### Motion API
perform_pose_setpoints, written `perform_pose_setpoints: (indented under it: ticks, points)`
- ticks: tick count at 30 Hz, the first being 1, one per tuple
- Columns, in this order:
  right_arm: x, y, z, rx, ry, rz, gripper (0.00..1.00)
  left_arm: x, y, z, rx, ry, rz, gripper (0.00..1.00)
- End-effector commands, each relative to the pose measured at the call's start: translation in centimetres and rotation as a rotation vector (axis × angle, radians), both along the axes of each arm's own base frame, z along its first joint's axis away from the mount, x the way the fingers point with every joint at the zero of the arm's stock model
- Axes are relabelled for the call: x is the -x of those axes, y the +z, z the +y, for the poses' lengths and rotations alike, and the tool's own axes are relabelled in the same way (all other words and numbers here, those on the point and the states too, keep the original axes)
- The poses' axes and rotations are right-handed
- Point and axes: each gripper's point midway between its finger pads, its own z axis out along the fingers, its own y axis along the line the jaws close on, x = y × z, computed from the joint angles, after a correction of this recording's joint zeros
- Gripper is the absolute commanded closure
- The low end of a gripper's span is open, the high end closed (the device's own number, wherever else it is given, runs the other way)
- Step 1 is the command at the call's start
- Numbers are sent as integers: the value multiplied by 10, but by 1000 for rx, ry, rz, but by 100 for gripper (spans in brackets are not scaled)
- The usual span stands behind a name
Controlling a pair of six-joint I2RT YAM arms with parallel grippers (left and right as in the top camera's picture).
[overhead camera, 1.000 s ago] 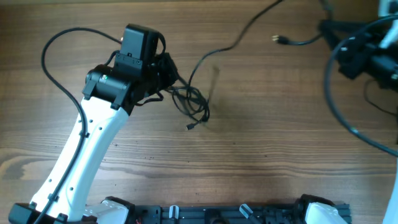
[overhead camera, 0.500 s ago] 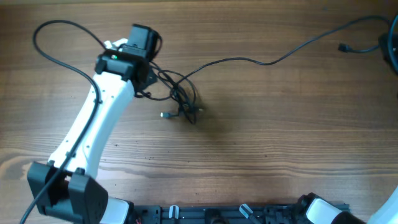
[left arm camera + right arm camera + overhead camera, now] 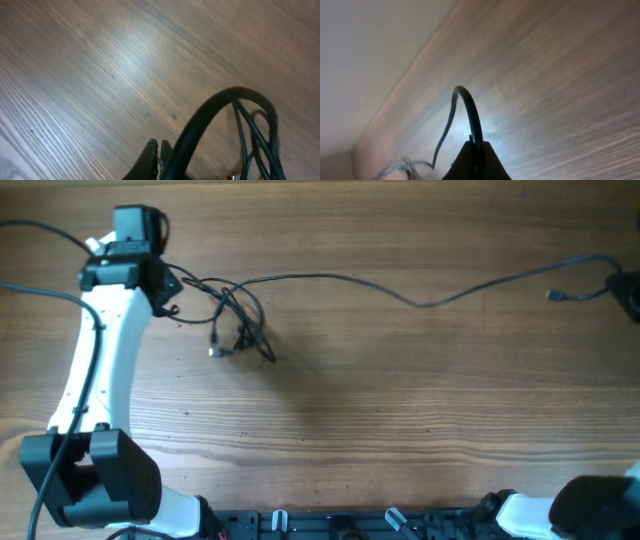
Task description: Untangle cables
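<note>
Next, my right gripper carries the cord to the left in the overhead view, over bare tabletop toward the bundle. Then it releases the cord, since the cord still joins the tangle.
The cables form a small tangled bundle (image 3: pixel 243 323) of thin black cords at the left of the table, with a metal-tipped plug (image 3: pixel 215 351) sticking out. My left gripper (image 3: pixel 165 282) is shut on the bundle's left side. In the left wrist view its fingers (image 3: pixel 159 150) are closed beside a black cord (image 3: pixel 215 102), with more loops (image 3: pixel 257 140) to the right. One long cord (image 3: pixel 430 302) runs from the bundle to my right gripper (image 3: pixel 628 288) at the right edge. A plug end (image 3: pixel 553 295) lies near it. The right fingers (image 3: pixel 476 146) are shut on this cord (image 3: pixel 466 97).
The left arm's own thick black wire (image 3: pixel 40 230) loops over the far-left table. The wooden table (image 3: pixel 400 410) has its front edge lined with black mounts (image 3: pixel 340 525). In the right wrist view the table's far edge (image 3: pixel 415 65) shows.
My left gripper has moved left and back, dragging the bundle with it. My right gripper has moved off to the right edge, and the long cord is stretched out between them.
</note>
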Motion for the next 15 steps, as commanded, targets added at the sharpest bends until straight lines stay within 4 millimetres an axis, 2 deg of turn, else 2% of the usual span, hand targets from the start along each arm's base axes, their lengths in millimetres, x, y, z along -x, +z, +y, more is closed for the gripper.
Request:
perform_pose_setpoints:
  ticks: [1,3,4,7,12,14,15]
  points:
    - [-4,-6,24,28,197,-14,96,-13,-7,-36,226,-234,-14,96]
    - [-2,-13,43,23,267,17,96,-16,-3,-79,426,-354,-51,96]
    - [-1,-21,54,29,294,57,96,-17,5,-108,562,-446,-80,96]
    - [-4,-34,79,45,360,105,96,-11,31,-163,784,-722,-157,96]
    - [-13,-51,138,68,534,151,94,-2,34,-187,832,-787,-137,96]
    - [-15,-57,163,62,607,166,89,0,34,-195,838,-806,-130,96]
    - [-15,-61,177,63,647,175,82,1,35,-198,843,-814,-128,96]
